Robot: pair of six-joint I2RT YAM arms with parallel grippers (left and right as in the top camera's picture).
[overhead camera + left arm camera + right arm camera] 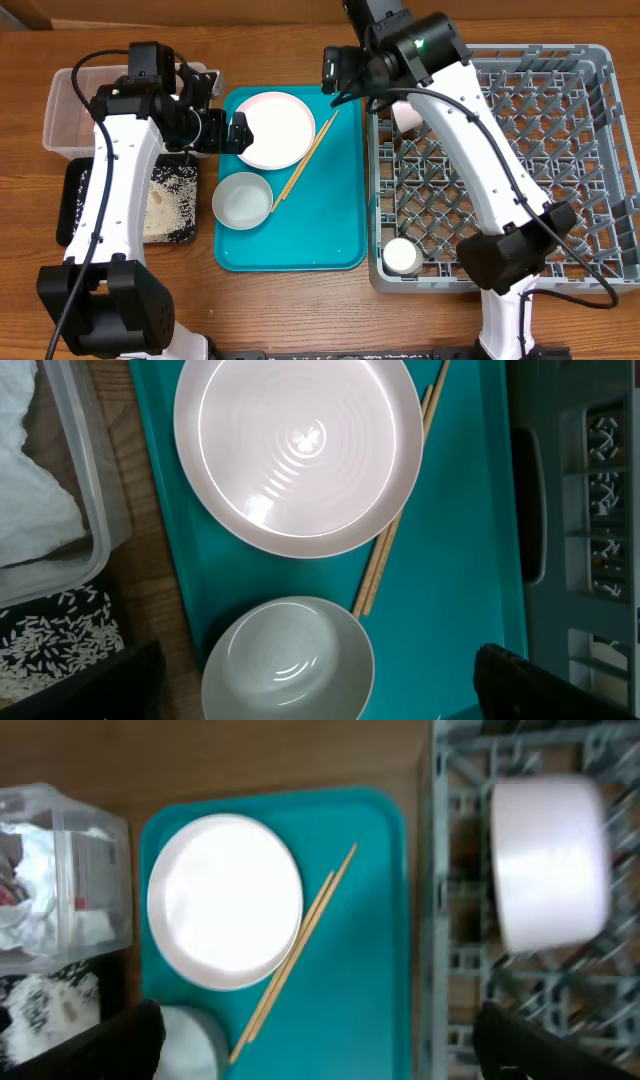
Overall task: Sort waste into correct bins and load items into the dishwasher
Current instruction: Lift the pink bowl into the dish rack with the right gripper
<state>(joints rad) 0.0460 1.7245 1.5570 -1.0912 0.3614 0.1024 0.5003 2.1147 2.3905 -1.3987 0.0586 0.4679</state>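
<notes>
The robot's right gripper first needs to go back across the teal tray and down to get onto the greyish bowl's rim (270, 198) (220, 1042) beside the near ends of the chopsticks, where open tray leaves room.
The round white-pink plate (275, 128), the greyish bowl (243, 200) and the wooden chopsticks (305, 165) lie on the teal tray (330, 230). My left gripper (225, 131) is open and empty at the plate's left rim. In the left wrist view, the plate (298, 445) and bowl (288, 660) lie under my left gripper (330, 690). My right gripper (345, 75) is open and empty above the tray's far right corner. A pinkish bowl (550, 860) and a small white cup (403, 257) sit in the grey dish rack (520, 180). The napkin (35, 470) lies in the clear tub (65, 115).
The black tray (75, 200) with loose rice (170, 200) lies in front of the clear tub, left of the teal tray. The rack's left wall stands close along the teal tray's right edge. Bare wooden table shows in front.
</notes>
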